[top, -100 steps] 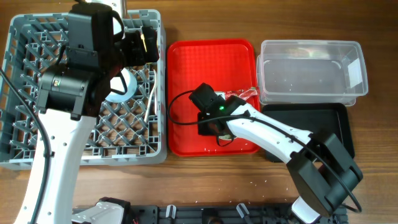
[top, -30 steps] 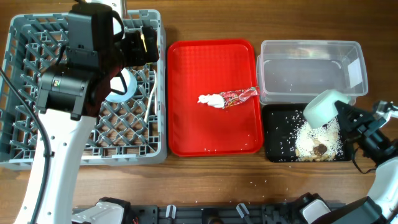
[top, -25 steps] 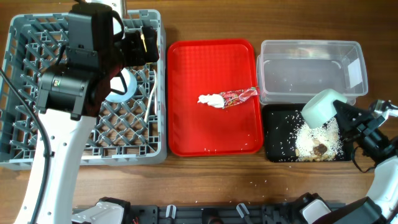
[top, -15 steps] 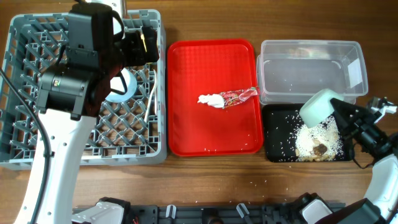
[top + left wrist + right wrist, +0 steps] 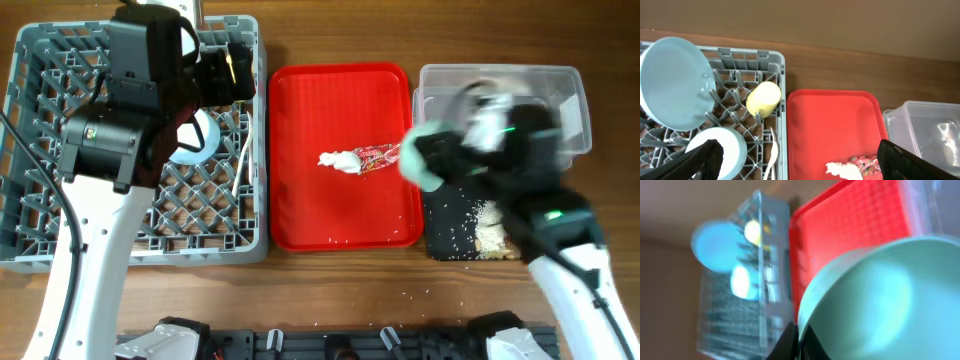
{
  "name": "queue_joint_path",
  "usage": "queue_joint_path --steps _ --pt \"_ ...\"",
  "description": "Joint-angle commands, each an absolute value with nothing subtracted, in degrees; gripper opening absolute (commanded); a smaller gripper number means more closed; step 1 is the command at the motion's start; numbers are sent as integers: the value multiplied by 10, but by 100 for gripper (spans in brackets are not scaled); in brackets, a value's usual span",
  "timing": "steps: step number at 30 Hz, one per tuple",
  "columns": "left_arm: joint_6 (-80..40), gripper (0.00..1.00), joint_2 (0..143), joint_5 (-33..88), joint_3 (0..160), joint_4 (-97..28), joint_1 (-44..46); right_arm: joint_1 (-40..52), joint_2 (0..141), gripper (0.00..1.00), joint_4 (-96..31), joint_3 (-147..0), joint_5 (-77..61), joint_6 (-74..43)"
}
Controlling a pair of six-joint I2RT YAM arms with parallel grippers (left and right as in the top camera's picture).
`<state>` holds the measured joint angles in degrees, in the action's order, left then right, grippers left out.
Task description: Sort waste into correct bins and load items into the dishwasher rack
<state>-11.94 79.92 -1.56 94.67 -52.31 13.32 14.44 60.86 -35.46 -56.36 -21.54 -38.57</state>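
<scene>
I need to move my right gripper left in the overhead view next, and down to release the bowl on the red tray's rack-side near corner (image 5: pixel 300 214), because napkin and wrapper (image 5: pixel 381 153) lie elsewhere.
The mint-green bowl (image 5: pixel 424 157) hangs tilted over the seam between the red tray (image 5: pixel 330 210) and the black tray (image 5: pixel 452 235), which holds food scraps (image 5: pixel 490 237). My right gripper (image 5: pixel 447 160) is shut on its rim, and the arm is motion-blurred. In the right wrist view the bowl (image 5: pixel 880 300) fills the lower right with the closed gripper (image 5: pixel 799 336) pinching its edge. A white napkin (image 5: pixel 338 160) and a red wrapper (image 5: pixel 381 153) lie on the red tray. My left gripper (image 5: pixel 800 165) is open above the dishwasher rack (image 5: pixel 40 150), which holds a blue plate (image 5: pixel 675 82), a yellow cup (image 5: pixel 764 98), a blue bowl (image 5: pixel 720 150) and white cutlery (image 5: pixel 772 157).
The clear tub (image 5: pixel 500 100) stands behind the black tray at the right. White crumbs dot the red tray's front edge (image 5: pixel 345 238) and the wooden table in front of it. My left arm (image 5: pixel 100 200) rises over the rack's middle.
My right arm has swung left with the mint-green bowl, from over the black tray's right end to its left edge by the red tray. The left arm has not moved.
</scene>
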Motion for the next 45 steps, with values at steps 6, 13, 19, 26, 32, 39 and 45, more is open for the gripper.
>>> queue_joint_path --steps 6,13,19,26,32,39,45 --pt "-127 100 799 -9 946 -522 130 524 759 4 -351 -580 109 -430" --pt "-127 100 799 -9 946 -522 130 537 942 5 -208 -581 20 -343" --pt "-127 100 799 -9 946 -522 130 538 943 42 -140 -581 -38 -345" --pt "-127 100 799 -9 946 -522 130 505 849 63 -141 -582 26 -286" --pt "-127 100 799 -9 946 -522 130 343 793 61 -166 -581 35 -305" --pt "-127 100 799 -9 946 -522 130 343 951 54 -123 -581 94 -211" --pt "-127 100 799 -9 946 -522 130 343 987 53 -153 -580 46 -212"
